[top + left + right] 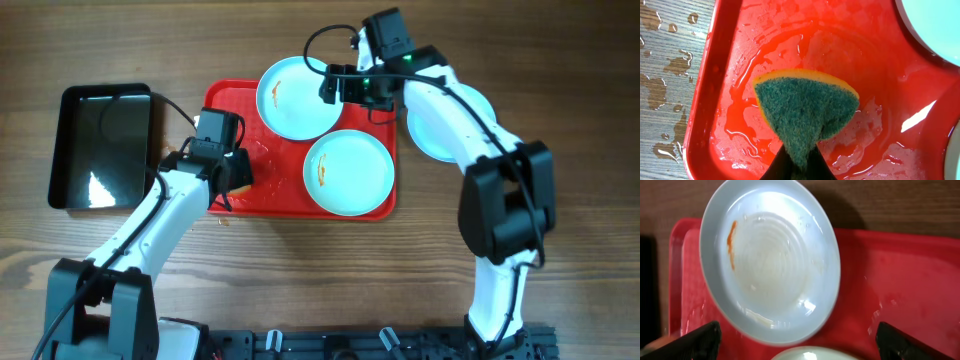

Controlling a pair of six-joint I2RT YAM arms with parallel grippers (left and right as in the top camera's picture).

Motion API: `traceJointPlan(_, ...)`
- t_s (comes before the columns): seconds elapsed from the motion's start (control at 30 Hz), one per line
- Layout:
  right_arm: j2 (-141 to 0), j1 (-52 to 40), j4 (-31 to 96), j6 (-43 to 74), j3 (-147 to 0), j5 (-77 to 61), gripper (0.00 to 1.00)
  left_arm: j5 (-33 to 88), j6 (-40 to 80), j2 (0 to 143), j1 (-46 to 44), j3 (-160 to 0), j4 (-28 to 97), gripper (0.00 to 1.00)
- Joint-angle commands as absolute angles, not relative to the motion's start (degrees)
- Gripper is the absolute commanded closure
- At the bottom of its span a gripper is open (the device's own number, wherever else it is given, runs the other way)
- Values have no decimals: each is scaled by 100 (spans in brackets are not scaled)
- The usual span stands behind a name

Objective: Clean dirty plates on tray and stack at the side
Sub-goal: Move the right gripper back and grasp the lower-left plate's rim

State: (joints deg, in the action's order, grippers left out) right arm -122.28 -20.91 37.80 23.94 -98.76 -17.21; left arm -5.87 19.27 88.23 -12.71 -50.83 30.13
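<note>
The right gripper next needs to go down, open, onto the far plate's rim opposite the plate's orange smear, because that stain still needs to be wiped with the sponge.
The red tray holds two pale blue plates. One plate sits at its far edge, partly over the rim, with an orange smear; it also shows in the right wrist view. The other plate sits at the tray's near right with an orange smear. A third plate lies on the table right of the tray, partly under the right arm. My left gripper is shut on a green and yellow sponge over the wet left part of the tray. My right gripper is open just right of the far plate.
A black rectangular tray stands on the table left of the red tray. Water drops lie on the wooden table beside the red tray's left rim. The red tray's floor is wet.
</note>
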Motion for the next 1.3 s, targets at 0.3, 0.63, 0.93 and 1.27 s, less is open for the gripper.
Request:
traceJointPlan(0.3, -12873, -2235, 3173, 3212, -9889, -489, 24, -532, 1999, 8862, -1286, -5076, 2993, 96)
traceJointPlan(0.63, -13098, -2235, 3002, 3297, -9889, -574, 64, -517, 1997, 8862, -1286, -5076, 2978, 96)
traceJointPlan(0.93, -13277, -2235, 3002, 3297, -9889, -650, 74, -386, 1999, 8862, -1286, -5076, 2971, 96)
traceJointPlan(1.27, -13277, -2366, 2700, 3308, -9889, -1809, 96, -386, 1999, 8862, -1286, -5076, 2974, 96)
